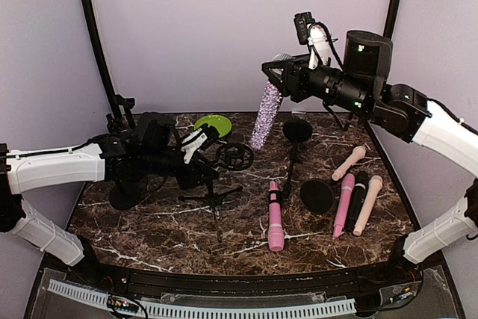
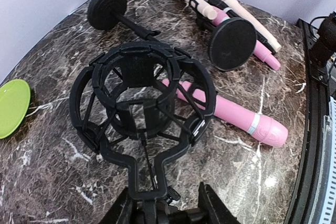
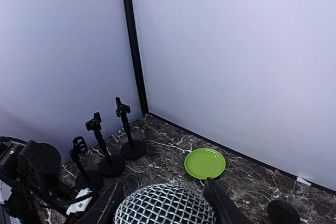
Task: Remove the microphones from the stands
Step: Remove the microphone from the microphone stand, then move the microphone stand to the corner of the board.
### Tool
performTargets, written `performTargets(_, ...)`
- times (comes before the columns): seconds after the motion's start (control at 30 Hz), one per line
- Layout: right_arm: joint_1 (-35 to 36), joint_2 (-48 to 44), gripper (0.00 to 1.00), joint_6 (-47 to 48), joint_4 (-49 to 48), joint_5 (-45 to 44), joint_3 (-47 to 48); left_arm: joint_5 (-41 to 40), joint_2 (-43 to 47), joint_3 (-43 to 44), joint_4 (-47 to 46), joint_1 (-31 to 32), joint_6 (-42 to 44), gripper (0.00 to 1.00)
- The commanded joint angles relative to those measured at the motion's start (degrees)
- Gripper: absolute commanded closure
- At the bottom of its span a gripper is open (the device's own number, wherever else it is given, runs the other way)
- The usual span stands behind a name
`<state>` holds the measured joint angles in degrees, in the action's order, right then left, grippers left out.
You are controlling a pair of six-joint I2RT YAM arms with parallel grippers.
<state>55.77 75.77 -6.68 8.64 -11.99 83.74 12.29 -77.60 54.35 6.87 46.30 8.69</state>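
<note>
The shock mount (image 1: pixel 235 156) is empty, so my left gripper will next move the stand outward between the green plate and small stands, then release the stem.
My right gripper (image 1: pixel 282 80) is shut on a glittery silver-purple microphone (image 1: pixel 266 116) and holds it in the air above the table's back middle, its body hanging down. In the right wrist view its mesh head (image 3: pixel 165 206) fills the gap between my fingers (image 3: pixel 106 206). The black tripod stand (image 1: pixel 215 198) is held in the air left of centre, and its round shock mount (image 1: pixel 235 156) is empty. My left gripper (image 1: pixel 196 158) is shut on the stand's stem just below the mount. The left wrist view shows the empty mount (image 2: pixel 142 98) right in front of that gripper (image 2: pixel 163 214).
A green plate (image 1: pixel 213 124) lies at the back. A pink microphone (image 1: pixel 275 216) lies in the middle, and several more microphones (image 1: pixel 357 196) lie at the right. Two round-base stands (image 1: pixel 297 131) (image 1: pixel 317 196) lie on their sides near them. Three small stands (image 3: pixel 126 129) are at the back left.
</note>
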Motion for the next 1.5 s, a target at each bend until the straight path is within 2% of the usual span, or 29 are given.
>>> performTargets(0.0,-3.5,-3.1,0.78,-0.6,3.0,-6.8,1.4,-6.4,0.7,-1.6,2.0,-4.8,-1.7,1.00)
performTargets(0.2,-9.3,-6.2,0.77,-2.5,6.5,-8.2,-1.8,-6.9,0.4,-0.4,-0.5,-11.2,-2.4,1.00)
performTargets(0.43,-16.7,-8.4,0.77,-7.6,7.2,-3.8,-11.0,-15.4,-2.6,2.5,-2.5,-16.2,2.1,1.00)
performTargets(0.7,-18.7,-9.2,0.77,-11.0,8.7,1.5,-16.4,-11.6,-5.4,3.7,-11.6,-23.1,2.6,1.00)
performTargets(1.1,-19.5,-13.1,0.77,-13.8,18.9,-0.9,-17.7,-4.5,-16.3,11.3,-19.3,-28.4,3.2,1.00)
performTargets(1.23,-23.3,-13.1,0.77,-15.4,22.3,-0.2,-17.7,-4.9,-20.0,13.9,-21.3,-28.6,3.9,1.00)
performTargets(1.47,-33.0,-14.7,0.77,-17.7,23.8,9.0,-20.2,-4.7,-24.7,17.1,-22.1,-29.7,3.9,1.00)
